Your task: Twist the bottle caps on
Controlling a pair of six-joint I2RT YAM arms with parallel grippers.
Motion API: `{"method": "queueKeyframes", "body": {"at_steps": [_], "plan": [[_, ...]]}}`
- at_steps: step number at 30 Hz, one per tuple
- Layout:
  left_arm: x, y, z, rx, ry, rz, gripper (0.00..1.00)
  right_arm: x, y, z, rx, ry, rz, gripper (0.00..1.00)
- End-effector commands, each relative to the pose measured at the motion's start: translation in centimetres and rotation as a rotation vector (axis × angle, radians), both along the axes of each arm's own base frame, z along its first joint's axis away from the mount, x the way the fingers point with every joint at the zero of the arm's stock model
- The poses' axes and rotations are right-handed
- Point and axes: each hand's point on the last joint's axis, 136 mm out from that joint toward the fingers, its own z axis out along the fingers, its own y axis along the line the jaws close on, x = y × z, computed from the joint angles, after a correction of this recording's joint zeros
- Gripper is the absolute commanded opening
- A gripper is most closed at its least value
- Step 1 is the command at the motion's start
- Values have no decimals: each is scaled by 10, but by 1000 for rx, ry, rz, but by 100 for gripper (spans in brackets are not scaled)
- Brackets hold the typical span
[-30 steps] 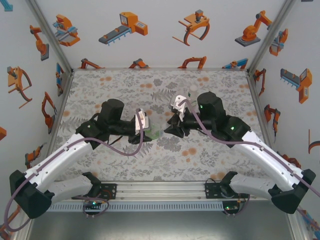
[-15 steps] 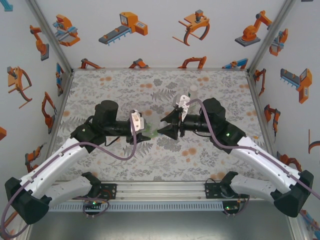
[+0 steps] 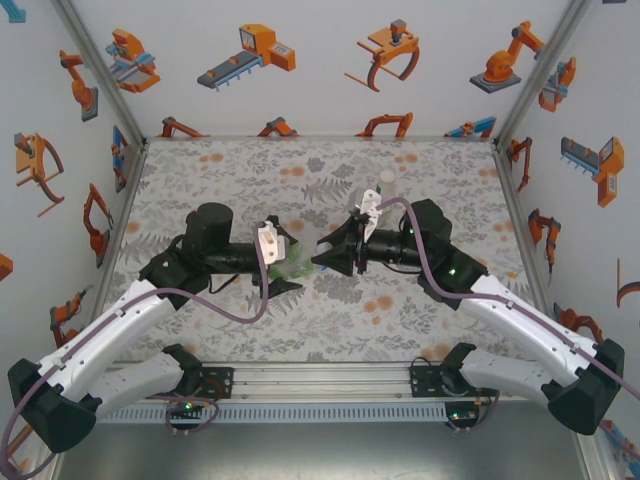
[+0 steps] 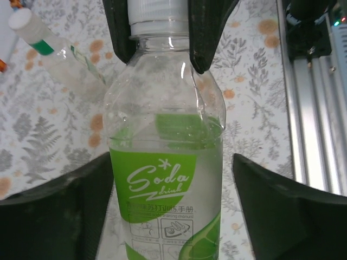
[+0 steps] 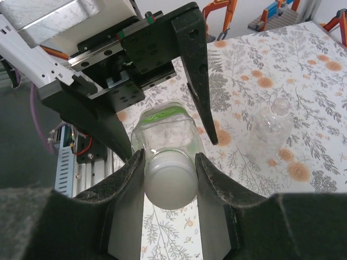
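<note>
I should next swing the bottle outward and upright with my right gripper, lower it and release the cap, because there is bare tabletop outward and below, and the left gripper is open.
A see-through bottle (image 4: 165, 179) with a green "Soda" label sits between the two arms at mid-table (image 3: 303, 262). My left gripper (image 4: 172, 162) is open: its dark fingers (image 4: 59, 211) stand on either side of the bottle's body, with gaps showing. A white bottle cap (image 5: 171, 181) sits on the bottle's neck, and my right gripper (image 5: 169, 157) is shut on it, both pads pressed against its sides. From above, the right gripper (image 3: 320, 257) meets the left gripper (image 3: 292, 266) nose to nose.
A colourless bottle with a white cap and green band (image 4: 57, 51) stands upright on the floral table beyond. Another clear bottle with an open neck (image 5: 274, 127) stands to the side. The metal rail (image 4: 312, 108) runs along the table's near edge.
My left gripper's jaws have spread apart off the bottle's body. My right gripper has stayed closed on the white cap. Both arms have risen slightly.
</note>
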Motion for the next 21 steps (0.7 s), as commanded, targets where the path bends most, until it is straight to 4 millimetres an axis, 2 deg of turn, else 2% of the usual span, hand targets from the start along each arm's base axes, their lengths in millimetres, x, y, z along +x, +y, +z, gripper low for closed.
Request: {"method": "queueKeyframes", "body": {"at_steps": [1, 3, 9, 14, 21], "plan": [[-3, -1, 12, -51, -24, -13, 95, 7, -4, 11, 11, -28, -60, 6], [-3, -1, 13, -56, -30, -6, 100, 18, -7, 3, -45, -18, -120, 4], [7, 4, 16, -64, -72, 62, 97, 52, -16, -24, -237, 34, -274, 2], [20, 11, 19, -68, -117, 153, 97, 96, -29, -51, -418, 120, -436, 2], [21, 13, 20, -73, -126, 166, 97, 161, -40, -83, -587, 214, -585, 0]]}}
